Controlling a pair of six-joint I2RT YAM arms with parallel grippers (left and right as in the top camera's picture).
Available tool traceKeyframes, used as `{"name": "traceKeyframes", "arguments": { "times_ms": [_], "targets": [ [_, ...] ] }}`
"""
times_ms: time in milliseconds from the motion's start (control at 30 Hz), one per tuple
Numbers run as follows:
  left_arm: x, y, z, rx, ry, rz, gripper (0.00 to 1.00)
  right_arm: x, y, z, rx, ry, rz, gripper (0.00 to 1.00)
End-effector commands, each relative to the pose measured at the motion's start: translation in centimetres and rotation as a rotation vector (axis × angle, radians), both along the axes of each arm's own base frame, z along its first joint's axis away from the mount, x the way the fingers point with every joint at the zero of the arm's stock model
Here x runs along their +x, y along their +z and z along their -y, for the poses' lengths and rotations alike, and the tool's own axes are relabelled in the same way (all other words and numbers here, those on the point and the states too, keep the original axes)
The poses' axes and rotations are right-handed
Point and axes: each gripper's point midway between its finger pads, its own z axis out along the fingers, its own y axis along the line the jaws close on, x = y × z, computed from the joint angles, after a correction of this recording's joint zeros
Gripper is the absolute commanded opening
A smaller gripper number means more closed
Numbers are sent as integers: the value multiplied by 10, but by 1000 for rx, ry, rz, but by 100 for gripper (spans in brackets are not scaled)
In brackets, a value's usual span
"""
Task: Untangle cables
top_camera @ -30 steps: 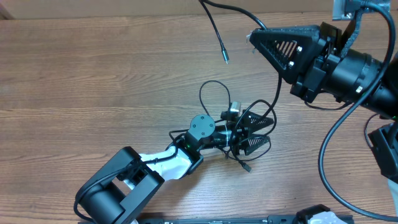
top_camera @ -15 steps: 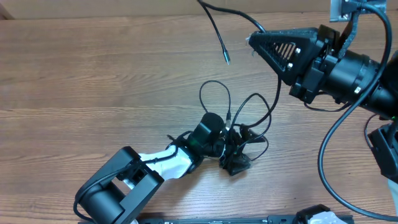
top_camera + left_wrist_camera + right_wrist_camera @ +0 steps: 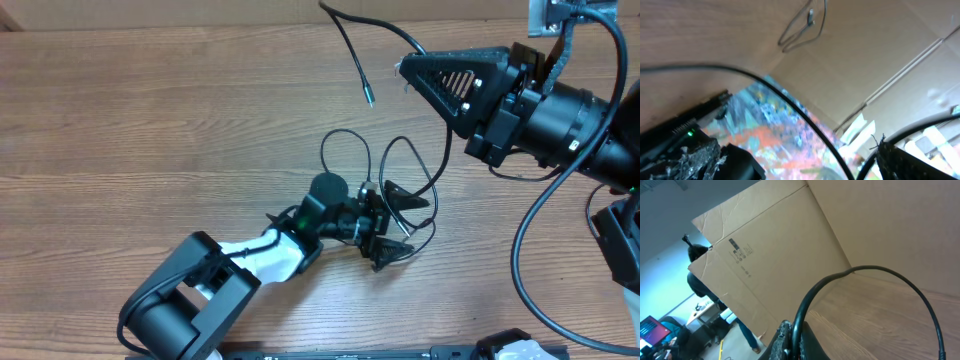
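The spot of bare wood to the right in the overhead view is clear of the tangle, so next my right gripper will move there, tip downward and release its cable.
A tangle of thin black cables (image 3: 345,150) lies in loops at the middle of the wooden table (image 3: 150,120). My left gripper (image 3: 398,226) stands open among the loops, and one strand (image 3: 805,125) runs across the gap between its fingers (image 3: 685,160) without being pinched. My right gripper (image 3: 403,66) hangs above the table at the upper right, shut on one cable (image 3: 850,272). That cable (image 3: 345,40) arcs away to the top edge, and its small plug end (image 3: 369,100) dangles free. A further loop with a plug (image 3: 810,20) lies on the wood.
A cardboard wall (image 3: 790,240) stands along the table's far edge. Thick black arm wires (image 3: 530,230) curve down at the right. The left arm's base (image 3: 190,300) sits at the front left. A person (image 3: 697,255) stands beyond the cardboard.
My left gripper has stayed open and turned about its wrist among the loops, shifting them a little. The dangling plug has swung slightly right. The right arm has stayed put.
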Motion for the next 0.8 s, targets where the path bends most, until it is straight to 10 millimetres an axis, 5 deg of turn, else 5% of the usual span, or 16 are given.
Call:
{"name": "traceKeyframes", "arguments": {
  "times_ms": [0,200,333,400,767],
  "targets": [
    [-8,6,13,-18,8,-8,100,-13,11,2,6,12,41,4],
    [-15,14,24,-49,12,35,99,-13,6,1,-1,12,17,4],
    [-7,11,23,-35,58,39,29,-13,4,1,-3,12,10,4],
    [-2,9,22,-25,85,40,10,-13,3,1,-5,12,4,4],
    [5,-23,6,98,77,54,7,-13,-14,2,-81,13,12,4]
  ]
}}
